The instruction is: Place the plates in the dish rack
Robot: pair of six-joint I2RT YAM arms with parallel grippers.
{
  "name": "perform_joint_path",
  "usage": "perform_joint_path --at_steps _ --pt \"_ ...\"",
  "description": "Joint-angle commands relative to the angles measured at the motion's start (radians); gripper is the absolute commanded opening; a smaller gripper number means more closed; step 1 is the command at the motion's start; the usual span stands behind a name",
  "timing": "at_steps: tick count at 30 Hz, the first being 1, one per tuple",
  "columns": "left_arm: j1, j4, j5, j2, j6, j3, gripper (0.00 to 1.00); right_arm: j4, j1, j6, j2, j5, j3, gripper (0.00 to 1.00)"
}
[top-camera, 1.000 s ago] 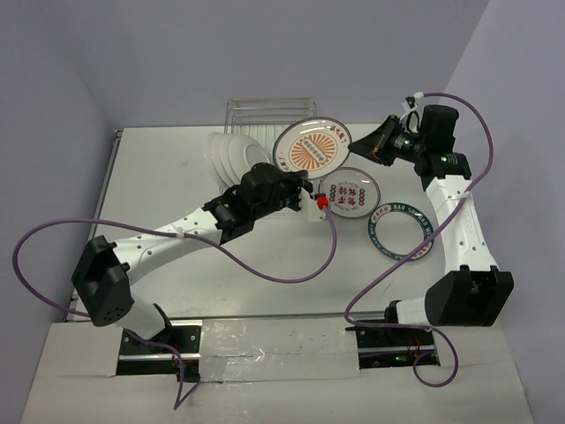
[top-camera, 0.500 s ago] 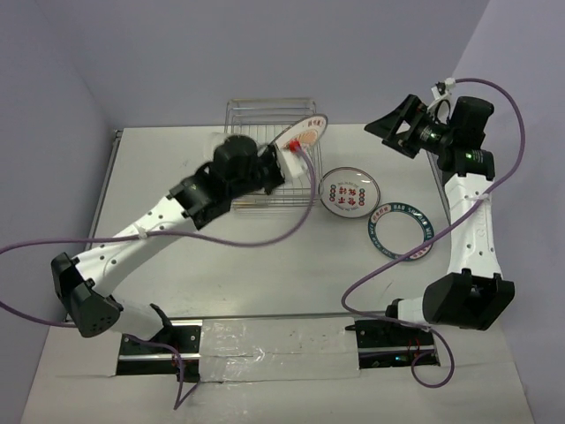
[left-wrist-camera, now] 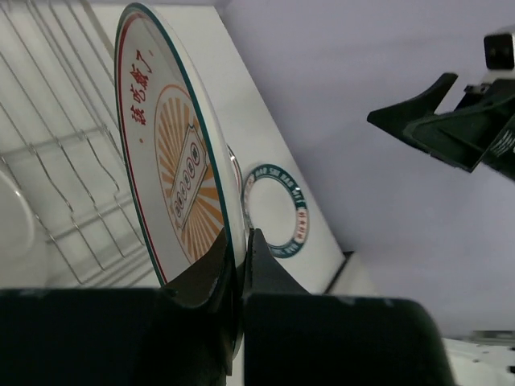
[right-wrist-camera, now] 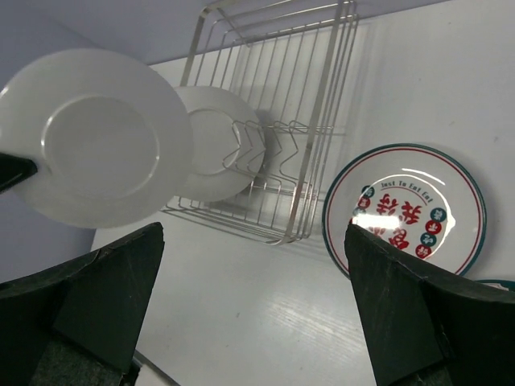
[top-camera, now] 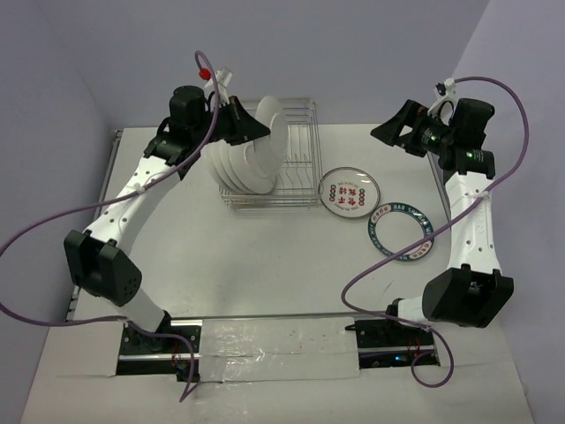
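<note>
The upright plate needs to go down between the wires beside the last standing plate before I open my left gripper.
My left gripper (top-camera: 244, 129) is shut on the rim of a plate (top-camera: 269, 124) and holds it upright in the air over the left part of the dish rack (top-camera: 296, 181). Its sunburst face (left-wrist-camera: 173, 161) shows in the left wrist view, pinched at the left gripper (left-wrist-camera: 240, 241); its white underside (right-wrist-camera: 96, 137) faces the right wrist camera. Several white plates (top-camera: 237, 163) stand in the rack's left end. A red-lettered plate (top-camera: 350, 192) and a teal-ringed plate (top-camera: 401, 230) lie flat on the table. My right gripper (top-camera: 393, 132) hangs open and empty, raised at the back right.
The rack's right half shows bare wires (right-wrist-camera: 322, 96). The red-lettered plate (right-wrist-camera: 406, 209) lies just right of the rack, in front and to the left of my right gripper (right-wrist-camera: 253, 305). Purple cables loop over the table in front of both arms. The table's right edge (top-camera: 437, 177) is close to the right arm.
My right gripper let go of the sunburst plate, opened wide and drew back to the right. The left arm carried the plate up and to the left, over the plates standing in the rack.
</note>
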Motion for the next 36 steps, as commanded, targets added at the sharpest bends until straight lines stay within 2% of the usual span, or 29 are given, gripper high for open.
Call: perform_joint_path --at_steps 1,6,32,36 --pt "0.072 0.206 0.153 0.021 -0.318 -0.035 0.0 -0.005 -0.009 -0.064 0.006 0.047 -0.006 1.0" --pt "0.111 0.206 0.122 0.062 -0.32 -0.035 0.0 -0.014 -0.011 -0.067 0.012 0.049 -0.015 1.0" --pt "0.122 0.128 0.027 0.21 -0.165 -0.016 0.0 -0.037 -0.015 -0.095 0.073 0.034 -0.015 1.0" --pt "0.122 0.123 0.036 0.231 -0.169 -0.023 0.06 -0.045 -0.017 -0.102 0.095 0.018 -0.009 1.0"
